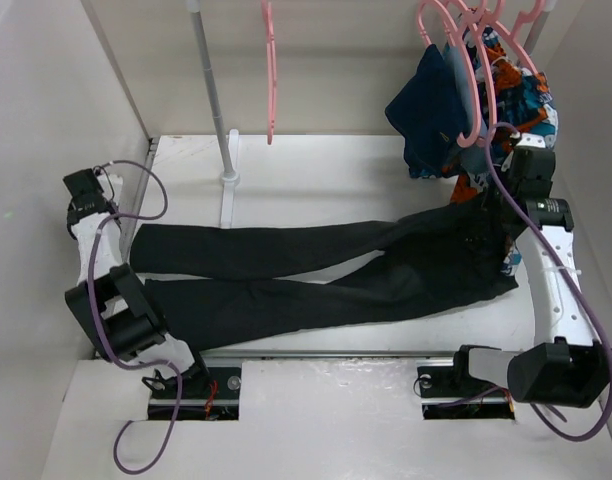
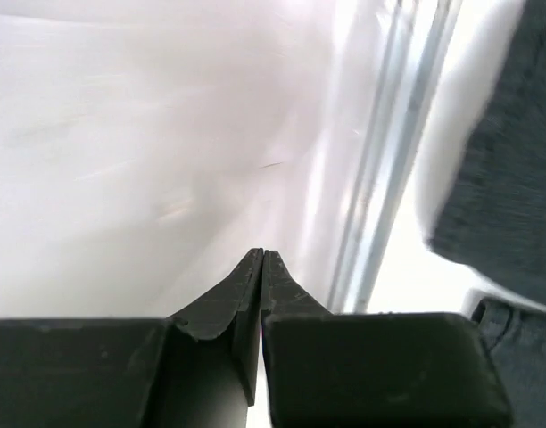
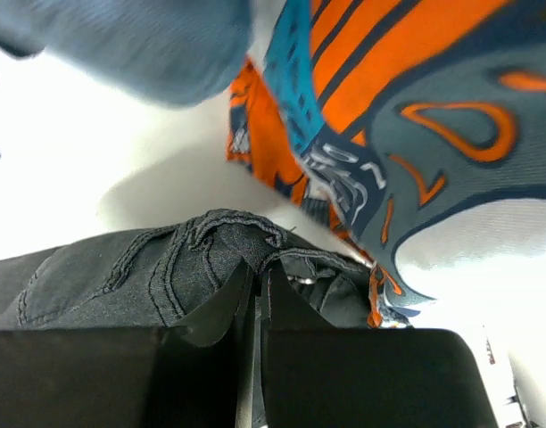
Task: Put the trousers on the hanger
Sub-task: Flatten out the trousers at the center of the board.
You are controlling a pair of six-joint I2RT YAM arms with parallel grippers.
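My right gripper is holding the raised fold of the waistband and needs to move back and down to release it onto the near half of the trousers' waist. That half lies spread flat below and back of my fingers.
The black trousers (image 1: pixel 316 270) lie flat across the table, legs to the left and waist to the right. My right gripper (image 1: pixel 488 228) is at the waist end. In the right wrist view its jaws (image 3: pixel 257 267) are shut on a raised fold of the trousers' waistband (image 3: pixel 219 241). My left gripper (image 1: pixel 83 192) is off the legs' far left end, near the left wall, shut and empty (image 2: pixel 261 254). A trouser leg edge (image 2: pixel 509 169) shows to its right. The single pink hanger (image 1: pixel 271 70) hangs empty from the rail at the back.
A grey rack pole (image 1: pixel 211 90) stands on a white base (image 1: pixel 229 190) at the back left. Bunched pink hangers (image 1: pixel 466 40) at the back right bear a navy garment (image 1: pixel 431 110) and an orange-blue patterned cloth (image 1: pixel 521 95), which hangs just above my right gripper (image 3: pixel 416 116). White walls close both sides.
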